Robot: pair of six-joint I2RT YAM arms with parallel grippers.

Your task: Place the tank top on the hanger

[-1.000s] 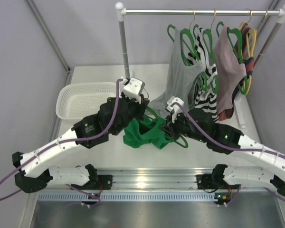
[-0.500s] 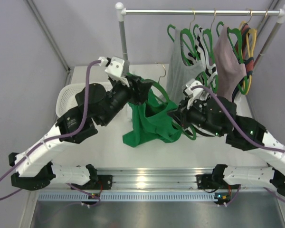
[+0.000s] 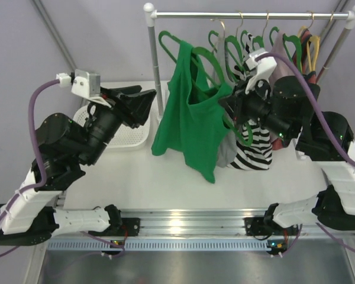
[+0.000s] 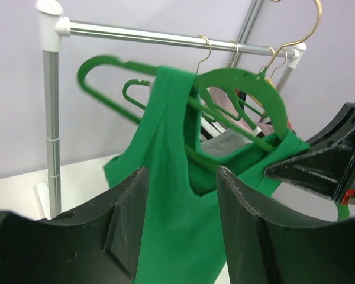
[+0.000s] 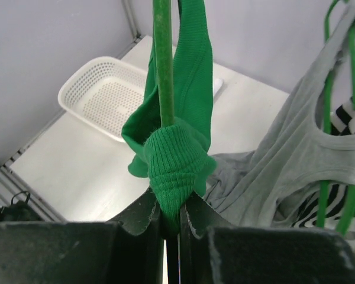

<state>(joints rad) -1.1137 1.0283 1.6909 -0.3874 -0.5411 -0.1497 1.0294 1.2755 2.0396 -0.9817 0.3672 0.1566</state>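
Note:
My right gripper is holding the hanger, and the hanger's hook is still short of the bar. I will move my right gripper outward while turning it, hook the bar's bare part [image 3: 209,15], then let go.
The bright green tank top [image 3: 189,118] hangs draped over a thin green hanger [image 3: 168,44], lifted high near the rail. One strap sits over the hanger's left shoulder. My right gripper [image 3: 229,106] is shut on the hanger's right end, with bunched tank top [image 5: 186,77] fabric pinched in the jaws around the hanger [image 5: 163,59]. In the right wrist view the gripper [image 5: 173,220] shows no gap beyond the fabric. My left gripper [image 3: 147,99] stands open, left of the top and apart from it. In the left wrist view its gripper [image 4: 180,222] frames the tank top [image 4: 168,177] and hanger [image 4: 248,89].
A metal rail [image 3: 248,15] on a post [image 3: 154,53] carries several green hangers, a grey top [image 5: 284,165], a black-and-white striped top [image 3: 254,145] and a yellow hanger [image 3: 312,50]. A white basket [image 3: 127,135] lies on the table at the left, behind my left arm.
My right arm has lifted the hanger and tank top from the table up toward the rail. The left gripper opened, let go of the fabric and drew back to the left.

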